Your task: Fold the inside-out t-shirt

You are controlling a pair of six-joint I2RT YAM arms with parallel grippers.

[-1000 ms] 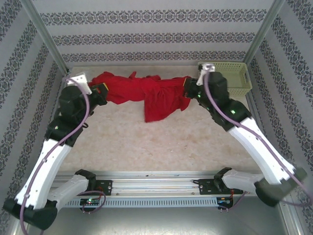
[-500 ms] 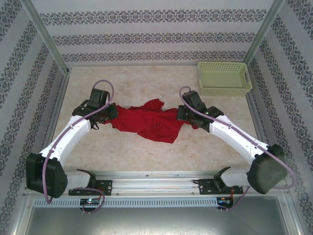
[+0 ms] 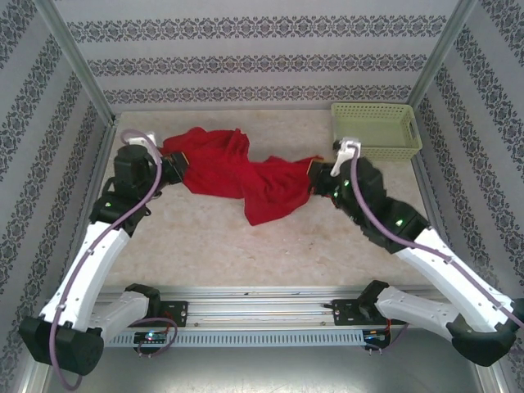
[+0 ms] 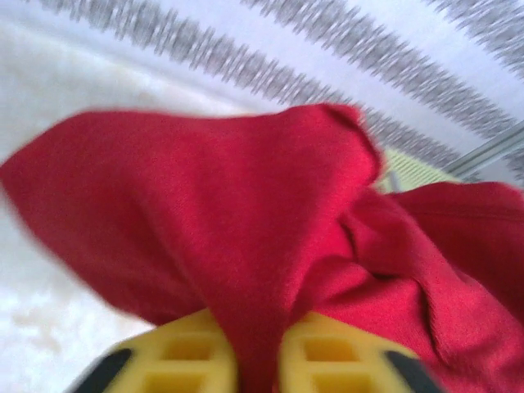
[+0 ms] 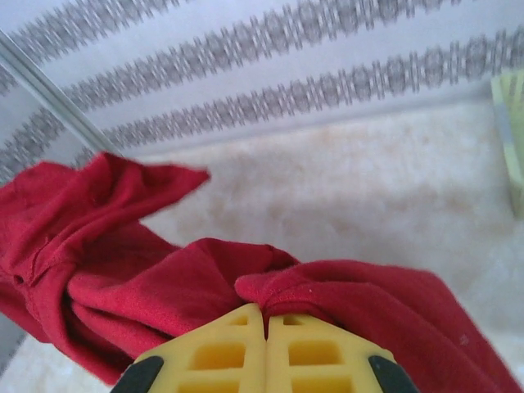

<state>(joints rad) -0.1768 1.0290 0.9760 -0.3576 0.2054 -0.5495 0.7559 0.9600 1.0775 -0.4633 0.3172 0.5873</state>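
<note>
The marble in front of the bunched shirt is bare, so my right gripper will next move back and down toward it, then release the fold there.
The inside-out t-shirt (image 3: pixel 237 172) is a bright red bunch of cloth strung between my two grippers over the far half of the table, with a loose flap drooping toward the middle. My left gripper (image 3: pixel 170 168) holds its left end. In the left wrist view a thick band of the red cloth (image 4: pixel 246 246) runs between the yellow fingers (image 4: pixel 184 356), which stand slightly apart around it. At the right end, my right gripper (image 3: pixel 315 176) is shut on a fold of the t-shirt (image 5: pixel 327 286), its yellow fingers (image 5: pixel 221 356) pressed together.
A pale green lattice basket (image 3: pixel 377 131) stands at the far right corner, just behind the right gripper, and its edge (image 5: pixel 512 123) shows in the right wrist view. Patterned walls close in the table on three sides. Bare marble table (image 3: pixel 246 246) lies in front of the shirt.
Half a second ago both grippers were low near the table's middle with the shirt bunched. Both have now moved up, so the shirt is lifted again.
</note>
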